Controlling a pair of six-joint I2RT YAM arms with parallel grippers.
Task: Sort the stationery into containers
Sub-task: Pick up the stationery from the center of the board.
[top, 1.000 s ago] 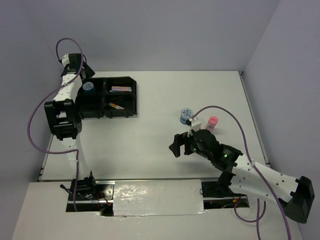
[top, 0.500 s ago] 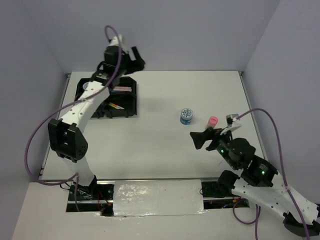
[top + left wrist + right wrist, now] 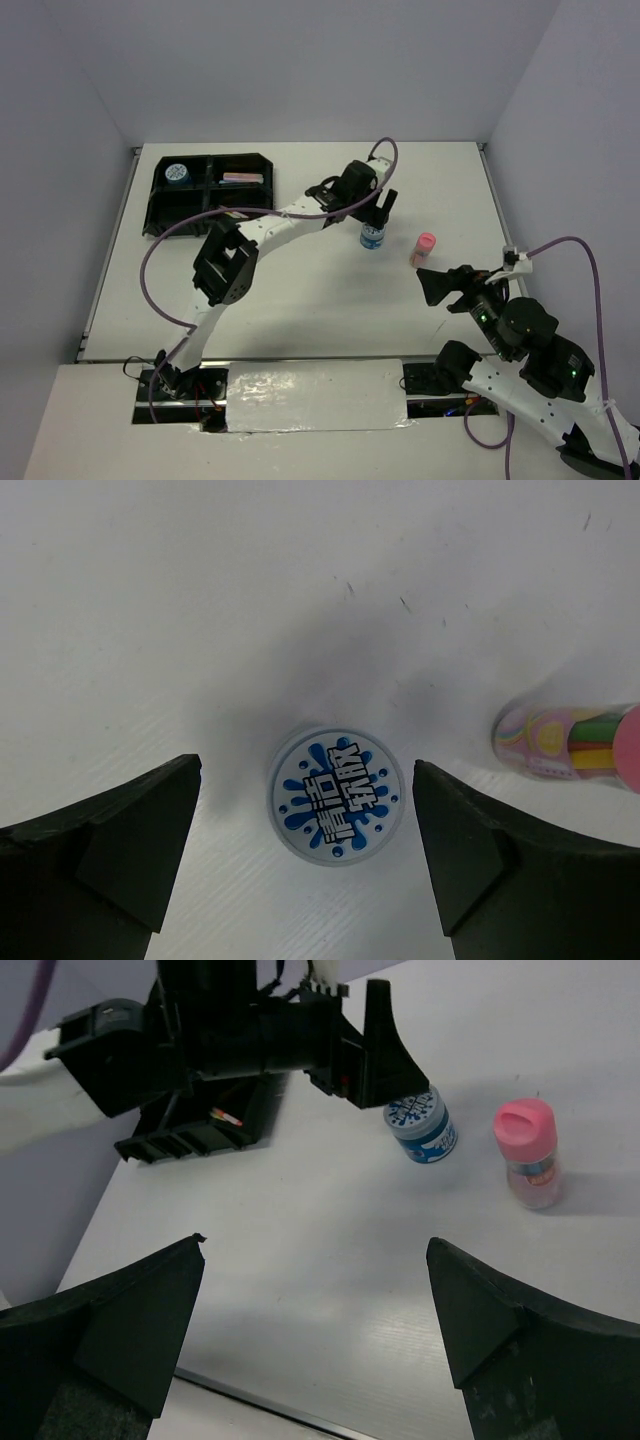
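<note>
I should shift my left gripper slightly toward the pink-capped bottle, then lower it around the tub (image 3: 372, 235) (image 3: 337, 797), because the lid is nearer the finger on the bottle's side.
A short blue tub (image 3: 372, 238) with a splash-patterned lid (image 3: 337, 794) stands upright mid-table. My left gripper (image 3: 374, 212) hovers over it, open. In the left wrist view the tub sits between the spread fingers of this gripper (image 3: 307, 768), touching neither. A pink-capped bottle (image 3: 424, 248) stands just right of the tub (image 3: 420, 1125). The black divided tray (image 3: 160, 212) lies at the far left. It holds another blue tub (image 3: 177, 173) and a pink item (image 3: 242, 178). My right gripper (image 3: 432, 283) is open and empty near the bottle (image 3: 527, 1150), closer to the front edge.
The left arm (image 3: 290, 215) stretches from the tray's side across the table's middle. In the right wrist view its black gripper (image 3: 380, 1050) hangs just above the tub, with the tray (image 3: 200, 1125) beyond. The table's near edge (image 3: 250, 1400) runs below my right fingers.
The left arm has swung from the tray at the far left across to above the blue tub. The right arm has drawn back toward the near right. Both grippers stayed open.
</note>
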